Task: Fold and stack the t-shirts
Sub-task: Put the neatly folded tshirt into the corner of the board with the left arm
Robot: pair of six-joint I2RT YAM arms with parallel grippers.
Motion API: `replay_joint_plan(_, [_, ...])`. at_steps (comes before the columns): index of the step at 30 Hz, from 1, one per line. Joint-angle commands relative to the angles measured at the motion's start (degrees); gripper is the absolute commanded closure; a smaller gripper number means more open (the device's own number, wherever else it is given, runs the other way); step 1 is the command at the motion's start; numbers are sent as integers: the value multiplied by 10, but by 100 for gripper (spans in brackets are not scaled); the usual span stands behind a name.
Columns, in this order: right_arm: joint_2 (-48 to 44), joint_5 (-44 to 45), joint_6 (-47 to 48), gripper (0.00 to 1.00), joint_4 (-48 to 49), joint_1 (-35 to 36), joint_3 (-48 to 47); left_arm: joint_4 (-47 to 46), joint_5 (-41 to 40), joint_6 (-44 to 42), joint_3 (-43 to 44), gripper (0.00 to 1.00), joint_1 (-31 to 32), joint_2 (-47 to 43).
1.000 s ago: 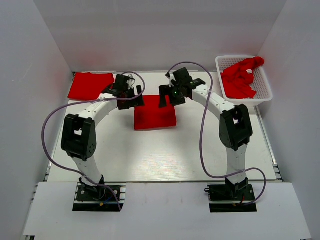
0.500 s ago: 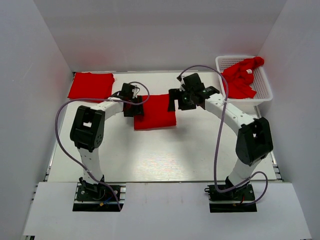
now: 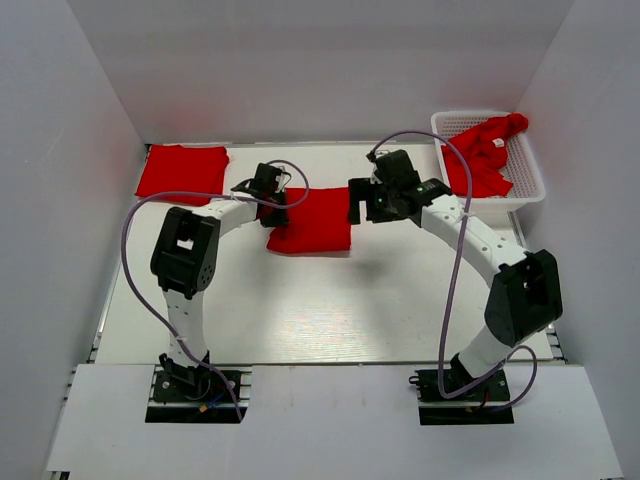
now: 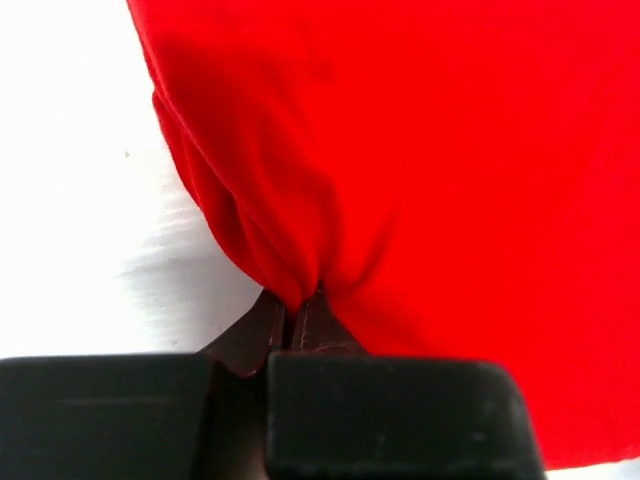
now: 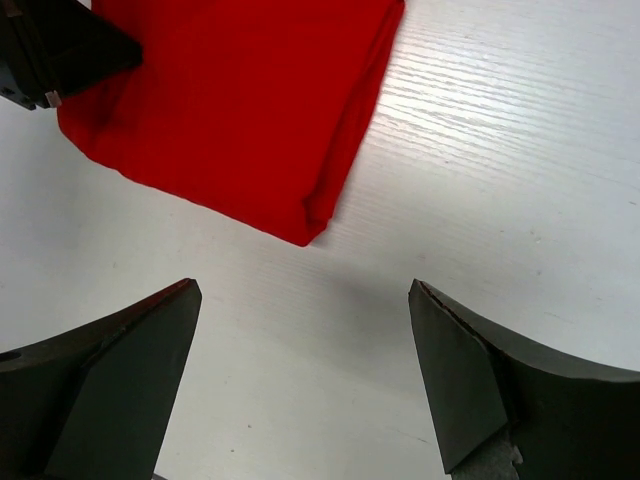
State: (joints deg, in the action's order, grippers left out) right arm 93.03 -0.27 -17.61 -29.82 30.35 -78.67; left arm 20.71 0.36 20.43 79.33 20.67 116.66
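The left gripper should next move up, outward and to the left in the top view, over the other folded t-shirt, and let go, since both t-shirts already lie folded.
A folded red t-shirt lies flat in the middle of the table. My left gripper is at its left edge, jaws shut on a pinched fold of the fabric. In the left wrist view the gripper has the cloth bunched between its tips. My right gripper hovers just right of the shirt, open and empty. In the right wrist view, this gripper is over bare table near the shirt's corner.
Another folded red t-shirt lies at the back left. A white lattice basket at the back right holds crumpled red t-shirts. White walls enclose the table on three sides.
My left gripper has shut on the shirt's left edge. The right arm has pulled away to the right of the shirt and stayed open.
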Motion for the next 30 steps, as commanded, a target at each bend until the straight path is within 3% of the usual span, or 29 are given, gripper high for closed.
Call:
replay_joint_plan(1, [-40,39,3,10,-3,-3,5,27,-7,-17,-1,100,3,38])
replay_joint_plan(6, [-68,58,3,10,-13,-2,20,-7,-33,-54,11,100,-11,-23])
replay_joint_plan(12, [-135,112,4,10,-14,-4,76,-23,-61,-177,52,100,-16,-84])
replay_joint_plan(16, [-159,131,6,10,-13,-5,96,-6,-73,-252,95,100,-21,-84])
replay_joint_plan(30, [-157,181,10,10,-11,-3,99,51,-84,-369,238,100,-83,-50])
